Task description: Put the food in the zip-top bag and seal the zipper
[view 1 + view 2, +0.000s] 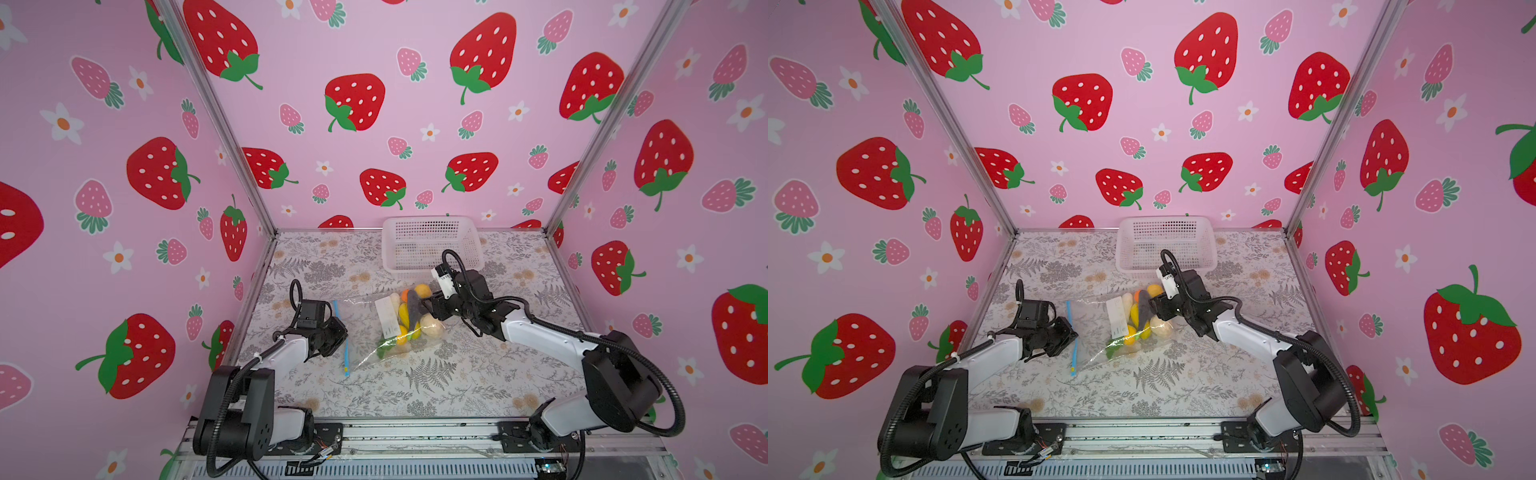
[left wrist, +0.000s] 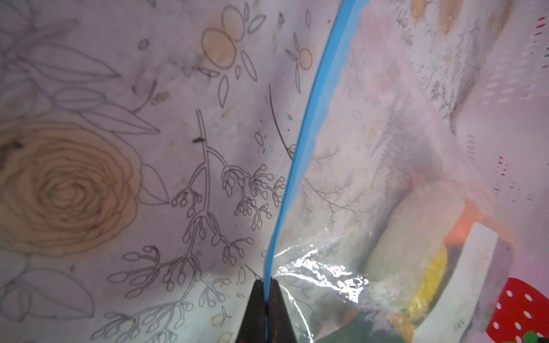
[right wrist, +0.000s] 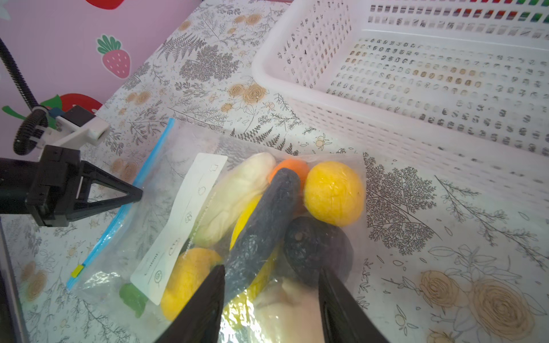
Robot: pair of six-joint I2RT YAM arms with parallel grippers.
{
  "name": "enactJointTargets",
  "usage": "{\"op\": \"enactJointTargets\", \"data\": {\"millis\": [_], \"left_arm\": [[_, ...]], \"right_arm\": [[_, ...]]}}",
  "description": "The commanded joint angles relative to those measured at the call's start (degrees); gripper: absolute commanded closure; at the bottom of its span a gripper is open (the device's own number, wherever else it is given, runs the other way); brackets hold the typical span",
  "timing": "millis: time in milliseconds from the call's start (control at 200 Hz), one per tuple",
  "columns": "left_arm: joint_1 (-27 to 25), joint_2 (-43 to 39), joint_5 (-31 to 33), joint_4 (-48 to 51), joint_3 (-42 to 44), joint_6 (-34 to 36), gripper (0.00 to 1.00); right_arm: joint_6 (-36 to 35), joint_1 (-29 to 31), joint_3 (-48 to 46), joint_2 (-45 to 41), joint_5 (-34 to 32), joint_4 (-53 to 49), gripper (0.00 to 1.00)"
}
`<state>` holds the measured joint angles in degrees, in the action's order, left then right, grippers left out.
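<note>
Next, my left gripper draws the zipper outward toward the bare cloth past the zipper's far end point(image 1: 336, 293) and releases it, since the bag slants.
The clear zip-top bag point(image 1: 361, 328) point(image 1: 1096, 328) lies on the floral table in both top views. The food point(image 1: 409, 318) point(image 3: 332, 193) sits heaped inside it: yellow, orange, beige, dark and green pieces beside a white label. Its light blue zipper point(image 1: 346, 357) point(image 2: 312, 104) point(image 3: 148, 154) runs along the bag's left edge. My left gripper point(image 1: 343, 332) point(image 2: 267, 285) is shut on that strip. My right gripper point(image 1: 426, 309) point(image 3: 271, 270) is part open at the bag's far right, its jaws just above the dark and beige pieces.
A white perforated basket point(image 1: 432, 245) point(image 3: 416, 89) stands at the back of the table, just behind my right wrist. Pink strawberry walls enclose the table on three sides. Bare floral cloth lies in front of the bag.
</note>
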<state>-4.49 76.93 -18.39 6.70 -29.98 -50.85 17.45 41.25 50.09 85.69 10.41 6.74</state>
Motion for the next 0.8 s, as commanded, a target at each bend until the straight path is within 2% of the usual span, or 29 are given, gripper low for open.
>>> {"op": "enactJointTargets", "data": {"millis": [0, 165, 510, 615, 630, 670, 795], "left_arm": [[0.1, 2.5, 1.2, -0.5, -3.8, 2.5, 1.00], [-0.2, 5.5, 1.9, 0.6, -7.0, 4.1, 1.00], [0.1, 6.2, 3.7, 5.3, -12.2, 7.5, 1.00], [0.6, 5.3, 3.7, 6.2, -12.5, 7.9, 0.95], [0.7, 5.3, 3.8, 6.5, -12.6, 8.1, 0.90], [0.8, 5.1, 4.1, 7.6, -13.3, 8.5, 0.85], [1.8, 4.8, 4.9, 10.7, -15.2, 10.2, 0.76]], "right_arm": [[-1.8, 0.4, 1.1, 0.6, -1.5, 0.9, 0.47], [-2.1, 0.4, 0.4, 0.4, -1.8, 1.5, 0.47], [-2.3, 0.4, -0.9, -1.0, -2.3, 3.2, 0.47], [-2.8, 0.4, -0.6, -1.6, -2.9, 3.2, 0.44], [-2.8, 0.3, -0.6, -1.7, -3.0, 3.2, 0.44], [-2.8, 0.3, -0.4, -1.9, -3.2, 3.1, 0.42], [-3.3, 0.2, 0.3, -2.2, -3.3, 2.5, 0.39]]}}
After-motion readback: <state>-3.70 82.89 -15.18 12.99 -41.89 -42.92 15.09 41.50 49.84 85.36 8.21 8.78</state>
